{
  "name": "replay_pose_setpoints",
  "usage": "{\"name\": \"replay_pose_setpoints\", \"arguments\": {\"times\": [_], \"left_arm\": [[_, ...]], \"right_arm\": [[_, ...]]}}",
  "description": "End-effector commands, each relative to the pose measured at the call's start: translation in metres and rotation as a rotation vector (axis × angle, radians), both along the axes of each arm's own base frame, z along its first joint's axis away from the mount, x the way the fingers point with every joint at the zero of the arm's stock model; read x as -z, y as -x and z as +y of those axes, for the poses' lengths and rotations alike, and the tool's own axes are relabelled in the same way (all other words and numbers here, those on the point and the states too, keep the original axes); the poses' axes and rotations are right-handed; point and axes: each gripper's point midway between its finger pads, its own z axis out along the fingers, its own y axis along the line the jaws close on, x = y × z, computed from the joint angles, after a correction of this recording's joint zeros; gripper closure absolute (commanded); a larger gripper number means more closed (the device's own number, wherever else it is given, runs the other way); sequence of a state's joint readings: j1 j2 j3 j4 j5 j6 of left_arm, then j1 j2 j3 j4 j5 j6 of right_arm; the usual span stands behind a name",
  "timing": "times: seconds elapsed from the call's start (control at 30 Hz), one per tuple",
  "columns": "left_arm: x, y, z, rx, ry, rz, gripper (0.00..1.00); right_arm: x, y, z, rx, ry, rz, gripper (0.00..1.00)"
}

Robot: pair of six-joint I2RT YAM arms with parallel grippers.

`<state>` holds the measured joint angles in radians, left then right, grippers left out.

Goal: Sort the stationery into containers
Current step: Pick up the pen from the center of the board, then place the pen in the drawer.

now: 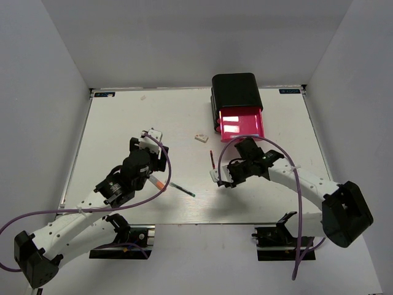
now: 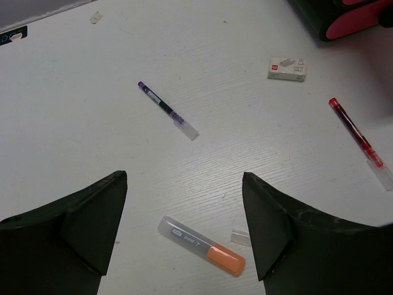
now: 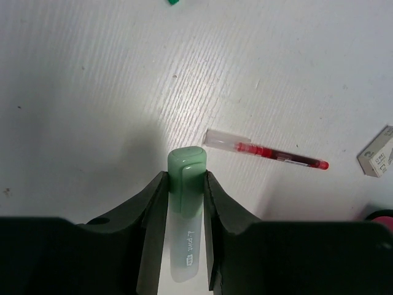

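Observation:
Next, my right gripper lifts the pale green marker tube (image 3: 186, 209) and carries it away from my base over the black case's pink-red top drawer (image 1: 241, 121).
My right gripper (image 3: 186, 178) is shut on a pale green marker tube (image 3: 186, 209) and holds it just above the table, near the thin red pen (image 3: 270, 152). In the top view this gripper (image 1: 222, 179) is in front of the black case (image 1: 234, 89), whose pink-red top drawer (image 1: 241, 121) stands open. My left gripper (image 2: 184, 184) is open, its jaws wide on either side of the grey orange-capped pen (image 2: 201, 246) lying on the table. A dark pen (image 2: 167, 110) and a tiny white block (image 2: 287, 69) lie beyond. No light blue marker shows.
The dark teal pen (image 1: 182, 189) lies between the two grippers (image 1: 153, 177). The red pen (image 1: 212, 160) and the white block (image 1: 201, 137) lie mid-table. A small clear cap (image 2: 241, 236) lies by the orange-capped pen. Grey walls close the table's far and side edges.

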<state>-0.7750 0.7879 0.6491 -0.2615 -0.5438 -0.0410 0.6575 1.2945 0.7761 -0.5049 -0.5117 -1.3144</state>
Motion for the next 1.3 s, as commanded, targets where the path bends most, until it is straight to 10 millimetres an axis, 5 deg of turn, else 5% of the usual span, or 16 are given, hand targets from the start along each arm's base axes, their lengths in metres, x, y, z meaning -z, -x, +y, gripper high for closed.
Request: {"name": "replay_pose_setpoints", "arguments": {"times": [0.0, 0.4, 0.57, 0.63, 0.8, 0.97, 1.1, 1.27], "left_arm": [[-0.002, 0.0, 0.005, -0.018, -0.003, -0.013, 0.15], [0.0, -0.001, 0.004, -0.018, -0.01, -0.006, 0.15], [0.006, -0.002, 0.002, -0.021, -0.017, 0.011, 0.15], [0.008, -0.003, 0.002, -0.021, -0.023, 0.018, 0.15], [0.013, 0.003, -0.006, -0.023, 0.066, 0.068, 0.15], [0.015, 0.018, -0.003, -0.107, 0.269, 0.145, 0.13], [0.038, 0.036, 0.005, -0.212, 0.33, 0.285, 0.13], [0.051, 0.048, 0.009, -0.342, 0.406, 0.404, 0.13]], "right_arm": [[-0.036, 0.005, 0.014, 0.019, -0.096, 0.045, 0.93], [-0.178, -0.06, 0.049, 0.193, -0.319, -0.142, 0.94], [-0.216, -0.095, 0.048, 0.319, -0.367, -0.249, 0.94], [-0.222, -0.11, 0.046, 0.348, -0.381, -0.303, 0.94], [-0.181, -0.157, 0.019, 0.475, -0.29, -0.452, 0.94], [-0.156, -0.175, 0.004, 0.53, -0.254, -0.445, 0.91], [-0.142, -0.188, -0.009, 0.564, -0.222, -0.431, 0.83], [-0.143, -0.193, -0.017, 0.59, -0.231, -0.422, 0.24]]}}
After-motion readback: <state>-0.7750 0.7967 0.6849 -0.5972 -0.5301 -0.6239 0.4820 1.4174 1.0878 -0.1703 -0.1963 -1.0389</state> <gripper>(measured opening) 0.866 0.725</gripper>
